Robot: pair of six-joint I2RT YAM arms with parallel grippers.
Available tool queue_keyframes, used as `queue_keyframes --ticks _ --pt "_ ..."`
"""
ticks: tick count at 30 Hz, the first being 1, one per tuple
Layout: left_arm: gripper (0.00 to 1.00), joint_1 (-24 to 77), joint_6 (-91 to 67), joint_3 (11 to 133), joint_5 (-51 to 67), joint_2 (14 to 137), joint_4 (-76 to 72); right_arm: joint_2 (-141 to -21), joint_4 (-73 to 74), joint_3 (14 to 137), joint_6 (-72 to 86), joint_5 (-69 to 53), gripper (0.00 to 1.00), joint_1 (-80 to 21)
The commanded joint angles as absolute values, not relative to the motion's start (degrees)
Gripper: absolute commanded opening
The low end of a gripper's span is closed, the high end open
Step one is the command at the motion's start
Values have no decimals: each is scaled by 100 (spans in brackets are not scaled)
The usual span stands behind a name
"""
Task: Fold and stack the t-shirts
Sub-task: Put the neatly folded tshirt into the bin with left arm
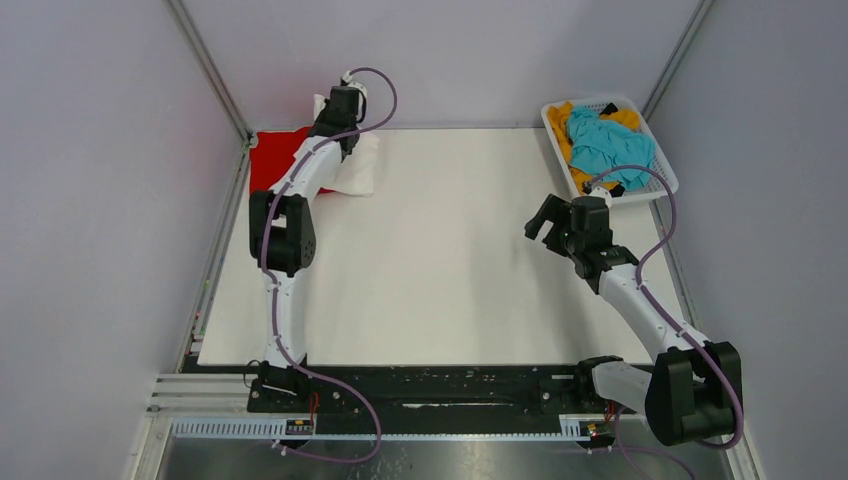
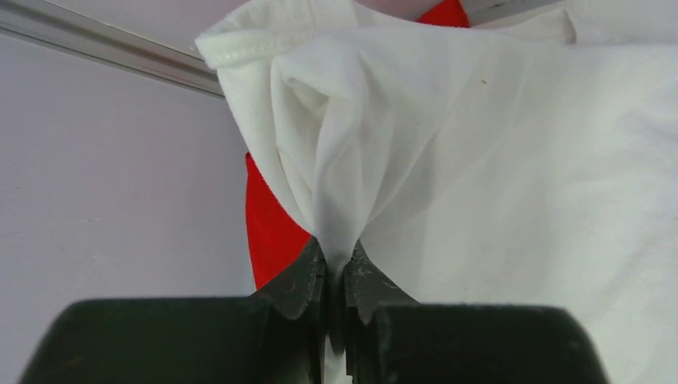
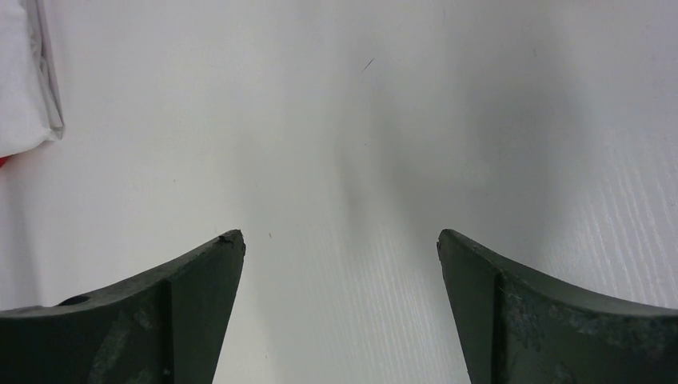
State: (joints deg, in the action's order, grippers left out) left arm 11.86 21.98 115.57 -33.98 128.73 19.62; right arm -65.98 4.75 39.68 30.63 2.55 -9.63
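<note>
The white t-shirt (image 1: 357, 170) is in my left gripper. I will carry it to the left in the top view next, over the red t-shirt's uncovered part (image 1: 275, 158) below, then lower it and let go.
A folded white t-shirt (image 1: 357, 170) lies at the table's far left corner, on top of a red t-shirt (image 1: 272, 157). My left gripper (image 1: 345, 100) reaches over them and is shut on a pinch of the white t-shirt (image 2: 480, 160) in the left wrist view, where the gripper (image 2: 336, 260) pulls the cloth into a peak; red cloth (image 2: 272, 232) shows beneath. The teal t-shirt (image 1: 612, 145) and orange-yellow t-shirt (image 1: 566, 110) lie crumpled in the basket. My right gripper (image 1: 546, 222) is open and empty over bare table (image 3: 340, 240).
The white slotted basket (image 1: 660, 185) sits at the far right corner, just behind the right arm. Grey walls and metal frame rails (image 2: 104, 48) close in the table's back and sides. The white table top (image 1: 450, 260) lies between the arms.
</note>
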Motion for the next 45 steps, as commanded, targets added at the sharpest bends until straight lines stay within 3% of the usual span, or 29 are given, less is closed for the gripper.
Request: queue_keyframes --ticks 1,28,45 --pt "0 1008 2577 12206 -3400 12842 1926 -6458 302 3965 2979 465 100 -940" --pt "0 949 2888 12722 -3550 12244 2050 -6593 233 3944 3058 349 99 -936" --pt "0 394 3068 12260 -4008 13225 961 -6753 284 4001 3027 459 99 -941"
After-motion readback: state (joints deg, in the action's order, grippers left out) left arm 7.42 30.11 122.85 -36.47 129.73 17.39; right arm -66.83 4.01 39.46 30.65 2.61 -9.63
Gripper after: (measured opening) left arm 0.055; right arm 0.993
